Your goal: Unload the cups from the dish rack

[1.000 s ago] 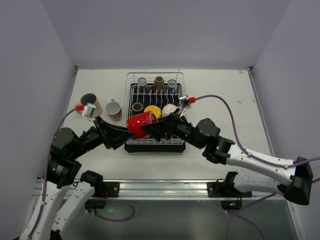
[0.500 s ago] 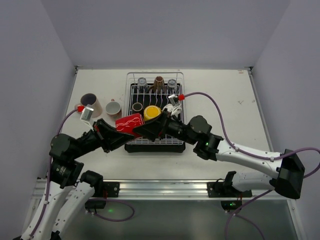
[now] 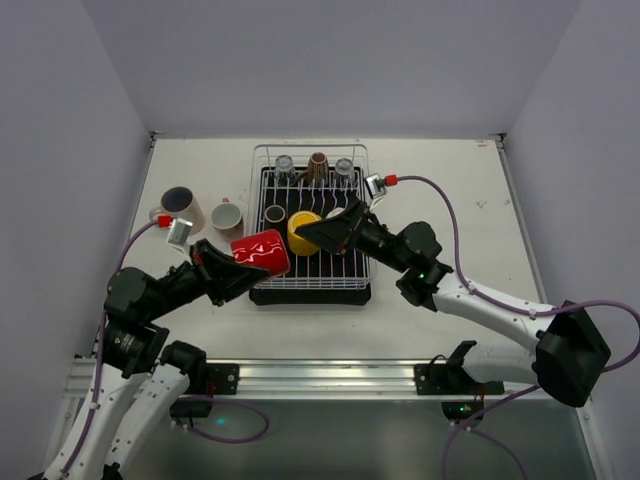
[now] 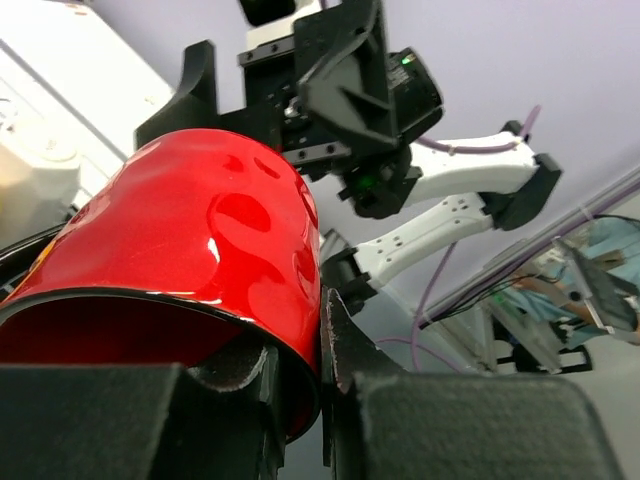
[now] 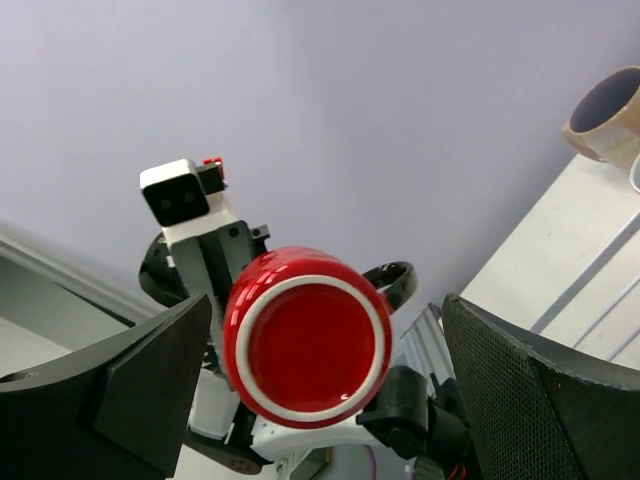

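My left gripper should next swing off the rack (image 3: pixel 310 288), turn its fingers down and lower to let go on the table beside the mug with the white inside, because the red mug is still lying sideways.
A red mug (image 3: pixel 262 250) hangs on its side over the front-left corner of the dish rack (image 3: pixel 310 288). My left gripper (image 3: pixel 240 263) is shut on its rim. In the left wrist view one finger is inside the red mug (image 4: pixel 200 240) and the other finger (image 4: pixel 345 360) presses outside. My right gripper (image 3: pixel 318 232) stands open over the rack, apart from the mug. The right wrist view shows the mug's base (image 5: pixel 308 350) between the wide fingers. A yellow cup (image 3: pixel 303 228), a dark cup (image 3: pixel 275 213), a brown cup (image 3: pixel 318 168) and two glasses (image 3: pixel 285 165) stay in the rack.
Left of the rack, two mugs stand upright on the table: a beige one with a dark inside (image 3: pixel 180 205) and a white one (image 3: pixel 228 215). The beige mug (image 5: pixel 610 115) also shows in the right wrist view. Grey walls close in the table.
My left gripper has shut on the red mug's rim and held it in place. My right gripper has opened wide, let go of the mug and drawn back to the right.
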Available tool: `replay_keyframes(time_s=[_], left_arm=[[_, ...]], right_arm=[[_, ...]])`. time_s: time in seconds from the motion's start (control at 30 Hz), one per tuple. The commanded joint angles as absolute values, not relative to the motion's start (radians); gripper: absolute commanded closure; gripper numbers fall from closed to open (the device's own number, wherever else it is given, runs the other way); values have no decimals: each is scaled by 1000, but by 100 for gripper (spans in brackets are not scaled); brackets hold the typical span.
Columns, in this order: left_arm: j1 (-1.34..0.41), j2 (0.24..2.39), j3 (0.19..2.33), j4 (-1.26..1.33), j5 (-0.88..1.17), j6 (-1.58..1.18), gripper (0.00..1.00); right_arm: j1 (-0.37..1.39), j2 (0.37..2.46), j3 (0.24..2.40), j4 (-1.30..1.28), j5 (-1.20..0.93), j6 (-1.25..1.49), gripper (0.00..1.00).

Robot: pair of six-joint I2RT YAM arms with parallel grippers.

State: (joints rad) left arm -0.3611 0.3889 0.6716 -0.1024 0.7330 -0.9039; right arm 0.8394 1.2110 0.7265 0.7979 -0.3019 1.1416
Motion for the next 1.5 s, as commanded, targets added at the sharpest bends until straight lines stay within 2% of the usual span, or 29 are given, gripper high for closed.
replay_keyframes(time_s=[0.0,0.1,0.17,0.33,0.53,0.8,1.03,1.33,1.47], left_arm=[[-357,383,727,-172,688,-781,100],[-357,458,859,-440,472,-607,100],[-357,536,961,-597,283,-511,100],[-357,676,1052,-750,-51,-394,100],[-357,800,1055,-773,-311,-362,100],[-327,1034,999,-741,-261,-359,100],[-178,1147,922,-652,-138,-345,100],[-158,1356,931,-594,-190,-345,100],[-152,1460,951,-584,-222,-339,95]], right_arm=[[828,1172,724,937,-394,1181,1],[819,1131,701,901,-362,1152,1],[819,1088,712,755,-312,1111,1],[819,990,808,286,-178,888,1],[819,933,864,13,-32,723,1],[819,848,859,-135,23,620,1],[819,758,821,-206,89,568,1],[819,680,758,-219,104,549,1],[819,678,755,-230,104,543,1]])
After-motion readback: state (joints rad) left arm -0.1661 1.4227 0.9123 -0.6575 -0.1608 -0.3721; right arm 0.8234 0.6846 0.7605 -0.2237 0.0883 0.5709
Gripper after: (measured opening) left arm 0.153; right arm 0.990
